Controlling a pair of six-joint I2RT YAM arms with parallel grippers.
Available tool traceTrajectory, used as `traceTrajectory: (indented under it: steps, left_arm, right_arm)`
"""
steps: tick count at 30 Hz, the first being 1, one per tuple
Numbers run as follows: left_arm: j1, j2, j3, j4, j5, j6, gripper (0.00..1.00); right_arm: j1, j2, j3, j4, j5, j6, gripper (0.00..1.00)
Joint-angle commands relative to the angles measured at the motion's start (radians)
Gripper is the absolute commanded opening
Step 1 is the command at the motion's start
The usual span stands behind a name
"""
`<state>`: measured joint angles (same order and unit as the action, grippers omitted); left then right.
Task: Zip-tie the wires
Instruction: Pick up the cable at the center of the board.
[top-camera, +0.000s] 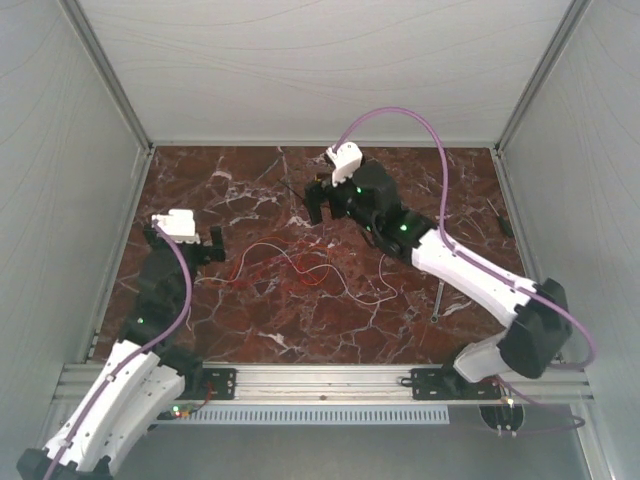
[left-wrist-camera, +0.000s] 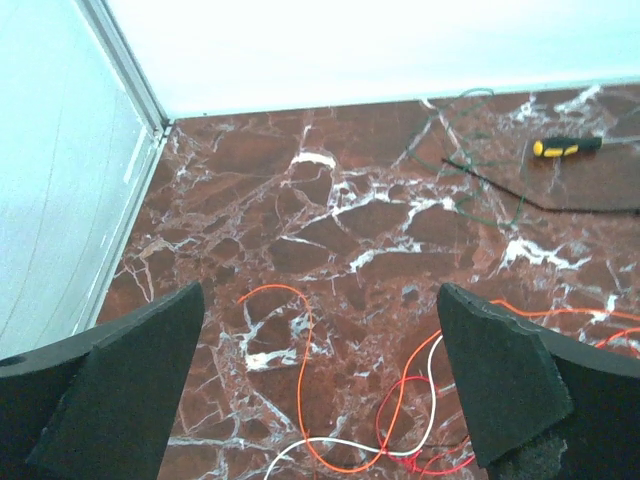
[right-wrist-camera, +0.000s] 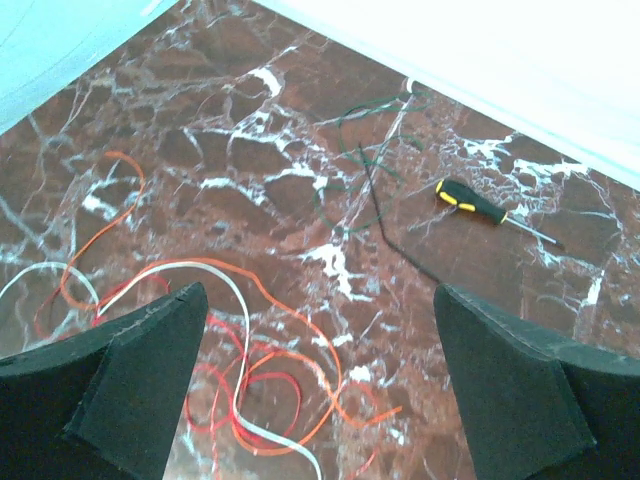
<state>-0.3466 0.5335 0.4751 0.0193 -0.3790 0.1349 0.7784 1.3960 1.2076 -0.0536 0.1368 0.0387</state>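
Note:
The robot's right gripper should next move down and outward onto the green wire where it crosses the thin black strip, because the wire lies below and outward of the gripper's fingers.
The wires (top-camera: 285, 268) are thin red, orange and white strands lying loose and tangled on the marble table, mid-left. In the left wrist view the orange and white strands (left-wrist-camera: 305, 350) lie below and between my fingers. In the right wrist view the tangle (right-wrist-camera: 250, 370) lies under my left finger side. My left gripper (top-camera: 190, 248) (left-wrist-camera: 318, 300) is open and empty, just left of the wires. My right gripper (top-camera: 322, 212) (right-wrist-camera: 315, 300) is open and empty, above the table behind the wires.
A yellow-and-black screwdriver (left-wrist-camera: 565, 147) (right-wrist-camera: 475, 203) lies near the far wall. A thin black strip (left-wrist-camera: 540, 200) (right-wrist-camera: 385, 225) and a thin green wire (left-wrist-camera: 470, 170) (right-wrist-camera: 350, 130) lie beside it. A thin metal tool (top-camera: 437, 300) lies at right. Walls enclose three sides.

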Motion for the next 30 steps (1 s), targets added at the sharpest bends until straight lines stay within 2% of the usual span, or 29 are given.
traceTrajectory:
  steps: [1,7,13,17,30]
  left_arm:
    - [0.007,-0.066,-0.018,0.123,-0.048,-0.033,1.0]
    - [0.011,-0.091,-0.034,0.145,-0.049,-0.031,1.0]
    - [0.014,-0.081,-0.03,0.128,0.011,-0.028,0.99]
    - [0.014,-0.08,-0.033,0.13,0.021,-0.024,0.99]
    - [0.023,-0.072,-0.036,0.131,0.044,-0.018,0.99]
  right_arm:
    - [-0.074,0.144,0.105,0.125,-0.092,0.072,0.94]
    - [-0.169,0.389,0.282,0.135,-0.155,0.201,0.86]
    - [-0.25,0.638,0.463,0.143,-0.291,0.39,0.66]
    - [-0.283,0.792,0.564,0.143,-0.365,0.476,0.58]
    - [-0.293,1.008,0.674,0.163,-0.406,0.576,0.49]
